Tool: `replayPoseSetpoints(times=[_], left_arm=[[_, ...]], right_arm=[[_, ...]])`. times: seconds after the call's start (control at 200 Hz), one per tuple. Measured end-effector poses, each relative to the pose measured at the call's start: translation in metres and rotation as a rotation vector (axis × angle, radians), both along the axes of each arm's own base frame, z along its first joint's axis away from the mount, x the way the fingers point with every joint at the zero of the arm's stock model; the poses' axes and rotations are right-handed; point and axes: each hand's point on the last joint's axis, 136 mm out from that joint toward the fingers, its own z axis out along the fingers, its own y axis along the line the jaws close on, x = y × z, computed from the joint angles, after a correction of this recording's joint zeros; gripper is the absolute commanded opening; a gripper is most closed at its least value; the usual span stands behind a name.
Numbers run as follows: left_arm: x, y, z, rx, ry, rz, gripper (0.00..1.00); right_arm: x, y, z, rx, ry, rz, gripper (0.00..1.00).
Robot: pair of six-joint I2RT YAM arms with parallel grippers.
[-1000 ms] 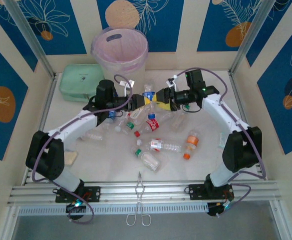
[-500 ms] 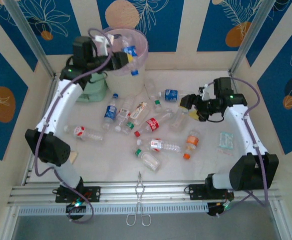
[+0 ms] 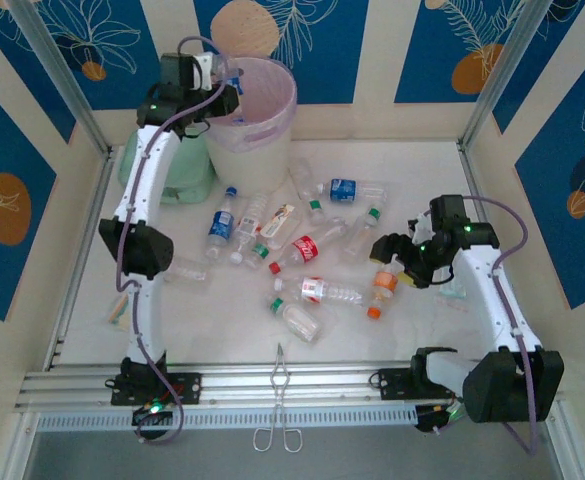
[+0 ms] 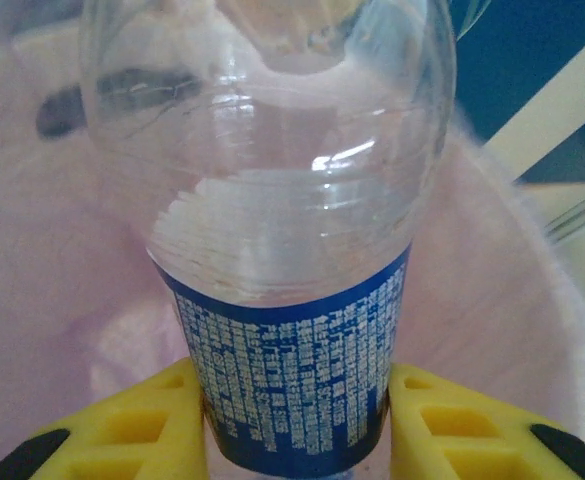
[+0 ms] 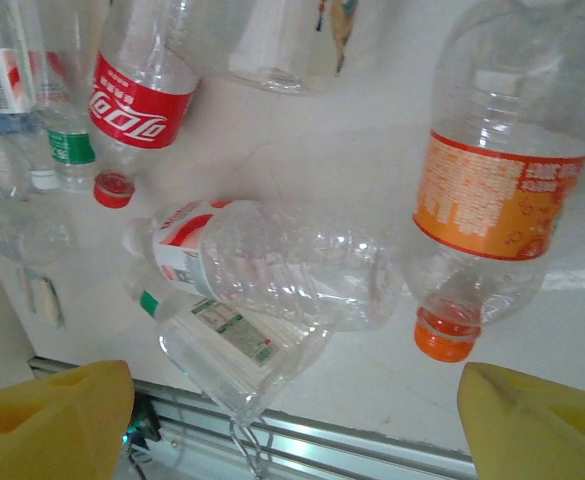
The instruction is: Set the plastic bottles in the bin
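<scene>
My left gripper will next tip down from the bin's rim toward the middle of the bin, and then it will release the clear bottle.
My left gripper (image 4: 297,425) is shut on a clear bottle with a blue label (image 4: 292,370), its yellow fingers (image 4: 132,425) pressing both sides. It hangs over the pinkish bag inside the white bin (image 3: 257,125), and in the top view the left gripper (image 3: 227,100) is at the bin's left rim. Several plastic bottles lie on the table, among them a red-labelled one (image 3: 307,247) and a blue-labelled one (image 3: 344,188). My right gripper (image 3: 390,252) stands open just above an orange-capped bottle (image 3: 382,285). The right gripper (image 5: 292,420) has nothing between its fingers, and the orange-labelled bottle (image 5: 487,195) lies ahead of it.
A mint-green case (image 3: 172,175) lies left of the bin, partly behind the left arm. Metal tongs (image 3: 280,395) rest on the front rail. A sponge block (image 3: 119,308) is by the left arm, and a small packet (image 3: 454,285) lies at the right.
The left arm has shifted left at the bin's rim, with the blue-labelled bottle held over the bag. The right arm has drawn back and lowered toward the orange-capped bottle, its jaws slightly wider.
</scene>
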Motion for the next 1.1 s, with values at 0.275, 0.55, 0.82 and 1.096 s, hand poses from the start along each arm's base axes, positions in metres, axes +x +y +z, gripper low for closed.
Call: replayPoseSetpoints(times=[0.275, 0.55, 0.82, 1.096], left_arm=[[-0.005, 0.003, -0.030, 0.186, 0.034, -0.023, 0.21], [-0.010, -0.001, -0.039, 0.260, 0.038, -0.077, 0.65], [-0.012, -0.008, -0.046, 0.252, 0.049, -0.118, 0.86], [-0.017, -0.015, -0.040, 0.215, 0.047, -0.148, 0.95]], right_arm=[[0.000, -0.008, -0.008, -0.044, 0.012, -0.040, 0.88], [0.002, -0.013, -0.018, -0.071, 0.033, -0.086, 0.91], [-0.006, -0.016, -0.034, -0.098, 0.084, -0.121, 0.99], [-0.020, -0.016, -0.054, -0.129, 0.162, -0.158, 0.99]])
